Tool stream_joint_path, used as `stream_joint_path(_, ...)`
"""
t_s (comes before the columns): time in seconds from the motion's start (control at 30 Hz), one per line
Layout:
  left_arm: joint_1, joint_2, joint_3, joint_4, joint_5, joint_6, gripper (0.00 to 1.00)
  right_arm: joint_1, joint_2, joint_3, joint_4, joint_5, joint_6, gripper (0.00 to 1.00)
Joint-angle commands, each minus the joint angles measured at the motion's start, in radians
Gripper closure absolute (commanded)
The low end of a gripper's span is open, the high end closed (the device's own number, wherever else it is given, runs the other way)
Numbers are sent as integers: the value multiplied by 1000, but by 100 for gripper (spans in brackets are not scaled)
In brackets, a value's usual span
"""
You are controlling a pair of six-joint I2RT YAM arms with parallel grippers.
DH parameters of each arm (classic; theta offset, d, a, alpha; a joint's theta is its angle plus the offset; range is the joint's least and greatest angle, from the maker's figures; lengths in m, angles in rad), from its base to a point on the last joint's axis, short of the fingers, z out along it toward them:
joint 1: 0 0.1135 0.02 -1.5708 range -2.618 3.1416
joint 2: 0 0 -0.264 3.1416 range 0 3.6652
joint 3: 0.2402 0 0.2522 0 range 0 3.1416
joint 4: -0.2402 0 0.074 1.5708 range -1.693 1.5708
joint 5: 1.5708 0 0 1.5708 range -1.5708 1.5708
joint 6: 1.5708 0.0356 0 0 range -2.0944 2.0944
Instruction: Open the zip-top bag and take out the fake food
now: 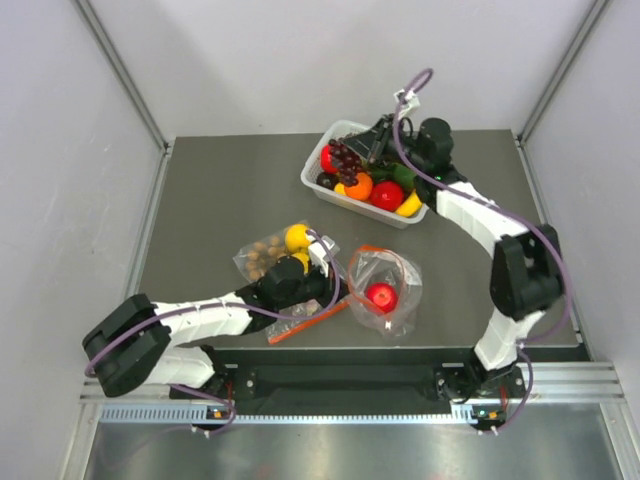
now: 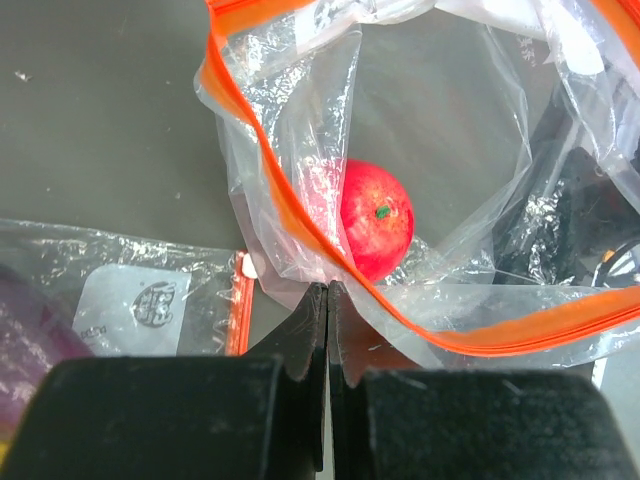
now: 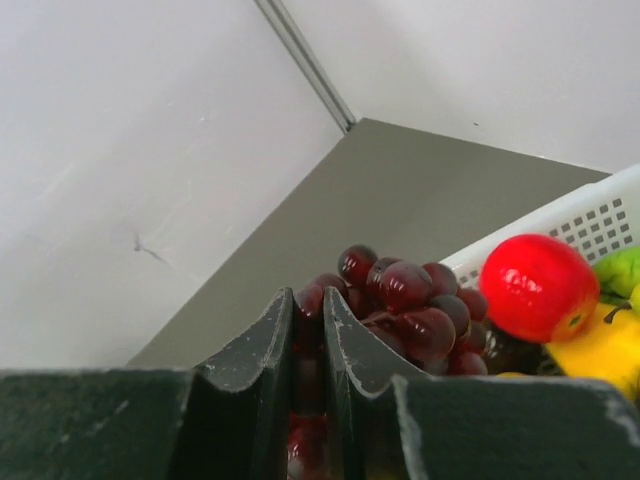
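I will next move my right gripper down and to the left in the top view, into the end of the basket, to let go of the grape bunch [image 3: 415, 300], because it still hangs above the fruit there.
The zip-top bag [image 1: 385, 280] lies open near the front middle of the table, its orange-red zip strip [image 2: 290, 215] spread into a loop. A red apple [image 2: 376, 218] sits inside it, also seen from above [image 1: 381, 296]. My left gripper [image 2: 328, 287] is shut on the bag's mouth edge at the bag's left side [image 1: 340, 290]. My right gripper [image 3: 308, 305] is shut on the dark purple grape bunch [image 3: 415, 300] and holds it over the left end of the white basket [image 1: 372, 148]. The grapes [image 1: 345, 157] hang at the basket's left end.
The white basket [image 1: 325, 190] at the back middle holds a red apple [image 3: 535, 285], an orange, yellow and green fruit. A second clear bag [image 1: 272, 252] with a lemon and nuts lies left of my left gripper, its orange strip [image 1: 305, 325] near the front edge.
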Motion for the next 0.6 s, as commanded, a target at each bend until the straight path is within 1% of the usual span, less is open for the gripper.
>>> stream_joint_path(0.0,3,-43,-11,-16,-18,16,100,-11,136,134,8,-71,-91,100)
stream_joint_path(0.03,3,-48,-11,-21,-16,14,100,-11,161,176,-1,-63,-110,100)
stream_joint_path(0.13,4,-62,-13,-41,-19,19,100,-9,231,219,10,-31,-133,100)
stream_joint_path(0.2,4,-69,-19,-47,-30,22,100,-7,273,234,33,-42,-144,100)
stream_joint_path(0.3,7,-66,-20,-50,-39,25,100,-7,336,309,13,-85,-150,100)
stream_joint_path(0.4,10,-51,-16,-50,-35,23,100,-3,373,334,7,-69,-148,100)
stream_joint_path(0.57,12,-17,-13,-24,-16,16,100,26,411,358,-109,26,-272,100)
